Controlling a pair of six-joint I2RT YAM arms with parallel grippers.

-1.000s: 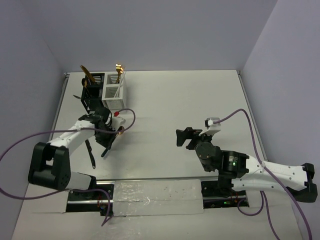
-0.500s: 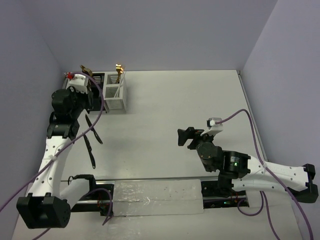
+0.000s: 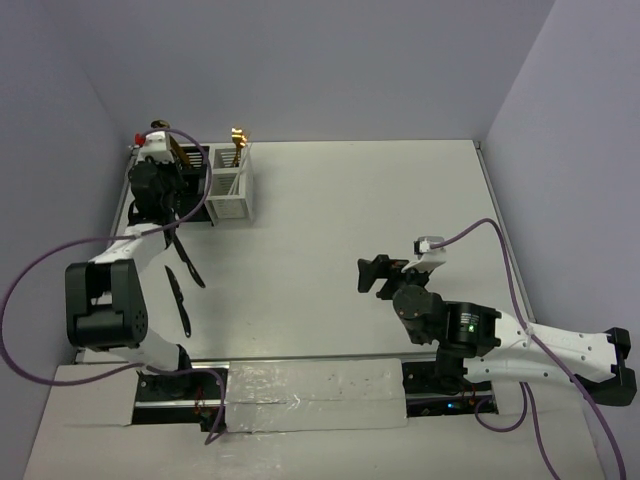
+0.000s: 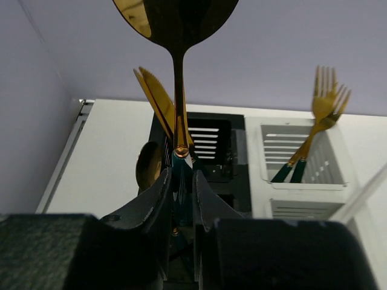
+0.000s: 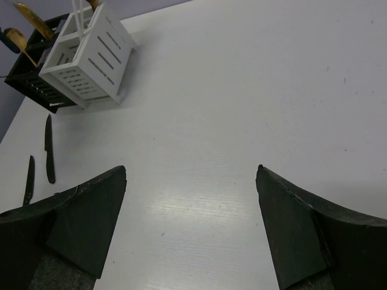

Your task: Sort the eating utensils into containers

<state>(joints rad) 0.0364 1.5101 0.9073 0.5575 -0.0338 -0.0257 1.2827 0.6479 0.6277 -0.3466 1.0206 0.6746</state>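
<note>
My left gripper should next lower the dark green handle of its gold spoon into the black caddy's near section (image 3: pixel 191 200) (image 4: pixel 226 199) below, where the other gold spoon leans, and let go.
My left gripper (image 4: pixel 181 176) is shut on the dark green handle of a gold spoon (image 4: pixel 175 21), held upright right over the black caddy (image 4: pixel 208 130). That caddy holds two gold knives (image 4: pixel 158 103) and another gold spoon (image 4: pixel 147 166). The white caddy (image 4: pixel 302 145) beside it holds two gold forks (image 4: pixel 326 99) and two white sticks (image 4: pixel 363 193). In the top view the left gripper (image 3: pixel 165 172) is at the black caddy (image 3: pixel 192 186), with the white caddy (image 3: pixel 230 190) to its right. My right gripper (image 3: pixel 375 275) is open and empty above bare table (image 5: pixel 190 205).
Two all-black utensils lie loose on the table in front of the caddies (image 3: pixel 185 262) (image 3: pixel 178 300); they also show in the right wrist view (image 5: pixel 49 148) (image 5: pixel 28 178). Purple walls stand close behind and to the left of the caddies.
My left arm has swung from the table near the loose utensils up and back to the black caddy, carrying the gold spoon. The right arm has barely moved.
</note>
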